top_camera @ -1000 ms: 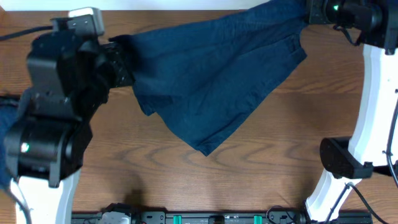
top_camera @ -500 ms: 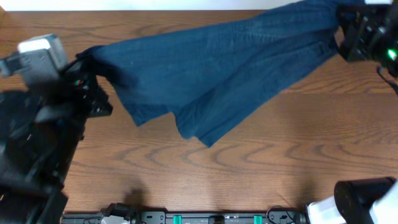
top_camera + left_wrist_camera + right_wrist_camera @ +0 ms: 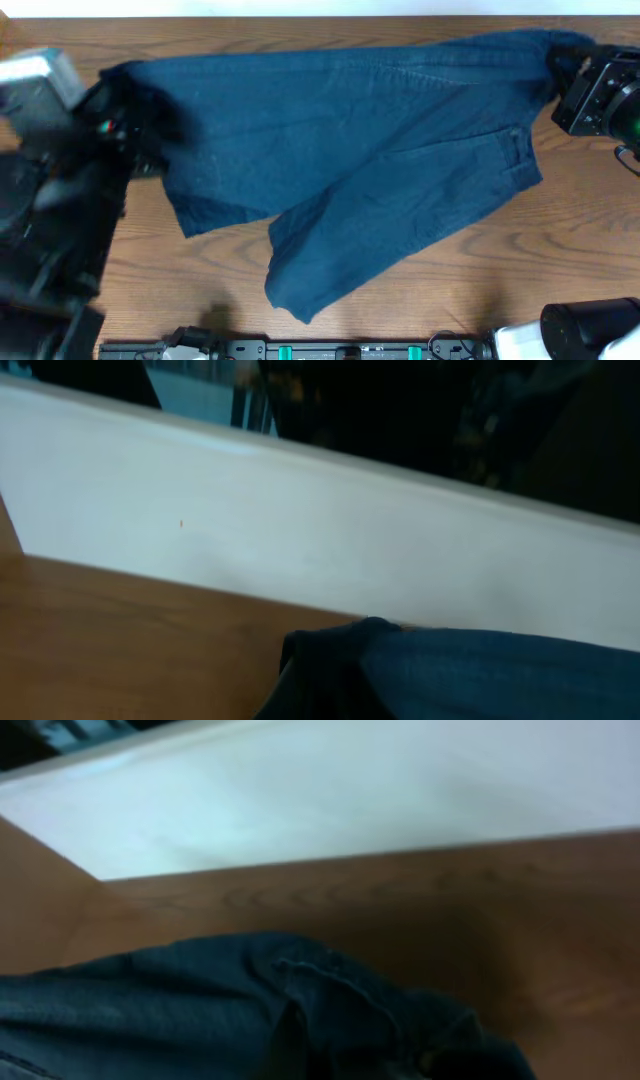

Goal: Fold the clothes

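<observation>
I hold the shorts' waistband high and will next move my right gripper down and outward, tilting down, to release the waistband's corner on the far tabletop below.
Dark blue shorts (image 3: 360, 150) are held stretched wide, high above the wooden table (image 3: 400, 290), waistband at the right end, legs pointing left. My left gripper (image 3: 122, 90) holds the corner of a leg hem, and that bunched corner shows in the left wrist view (image 3: 370, 660). My right gripper (image 3: 565, 65) holds the right corner, and the fabric fills the lower part of the right wrist view (image 3: 250, 1010). The fingers themselves are hidden under cloth in both wrist views.
A white wall (image 3: 300, 530) runs along the table's far edge. Both arm bases stand at the front corners, left (image 3: 40, 270) and right (image 3: 580, 335). A black rail with green connectors (image 3: 300, 350) lies along the front edge.
Both arms moved apart and toward the front, stretching the shorts flatter and wider. The cloth's lower leg dropped closer to the front edge.
</observation>
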Controlling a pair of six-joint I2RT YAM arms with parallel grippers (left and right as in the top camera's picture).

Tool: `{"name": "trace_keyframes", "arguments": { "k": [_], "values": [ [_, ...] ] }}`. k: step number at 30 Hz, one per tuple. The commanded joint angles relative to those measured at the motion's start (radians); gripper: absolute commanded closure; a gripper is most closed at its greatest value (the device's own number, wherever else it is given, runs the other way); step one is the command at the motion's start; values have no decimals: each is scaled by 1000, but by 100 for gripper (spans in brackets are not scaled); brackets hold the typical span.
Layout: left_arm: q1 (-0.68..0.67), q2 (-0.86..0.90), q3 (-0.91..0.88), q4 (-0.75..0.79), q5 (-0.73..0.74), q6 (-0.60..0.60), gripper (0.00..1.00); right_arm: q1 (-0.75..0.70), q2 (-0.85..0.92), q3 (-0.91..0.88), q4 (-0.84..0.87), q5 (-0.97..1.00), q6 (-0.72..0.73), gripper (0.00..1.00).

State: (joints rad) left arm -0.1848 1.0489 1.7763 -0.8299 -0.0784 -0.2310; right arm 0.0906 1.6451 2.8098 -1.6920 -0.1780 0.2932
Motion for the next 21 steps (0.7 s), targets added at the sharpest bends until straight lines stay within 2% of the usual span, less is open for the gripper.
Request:
{"name": "trace_keyframes", "arguments": {
  "k": [1, 12, 17, 21],
  "values": [
    [16, 106, 14, 0, -112, 12, 94, -5, 62, 0, -6, 190, 31, 99],
    [16, 521, 15, 13, -7, 9, 94, -5, 341, -77, -3, 190, 42, 99],
    [16, 678, 14, 47, -6, 8, 94, -5, 471, -77, 11, 193, 20, 99],
    [16, 758, 14, 61, 56, -3, 94, -8, 536, -77, 27, 205, 14, 99]
  ]
}}
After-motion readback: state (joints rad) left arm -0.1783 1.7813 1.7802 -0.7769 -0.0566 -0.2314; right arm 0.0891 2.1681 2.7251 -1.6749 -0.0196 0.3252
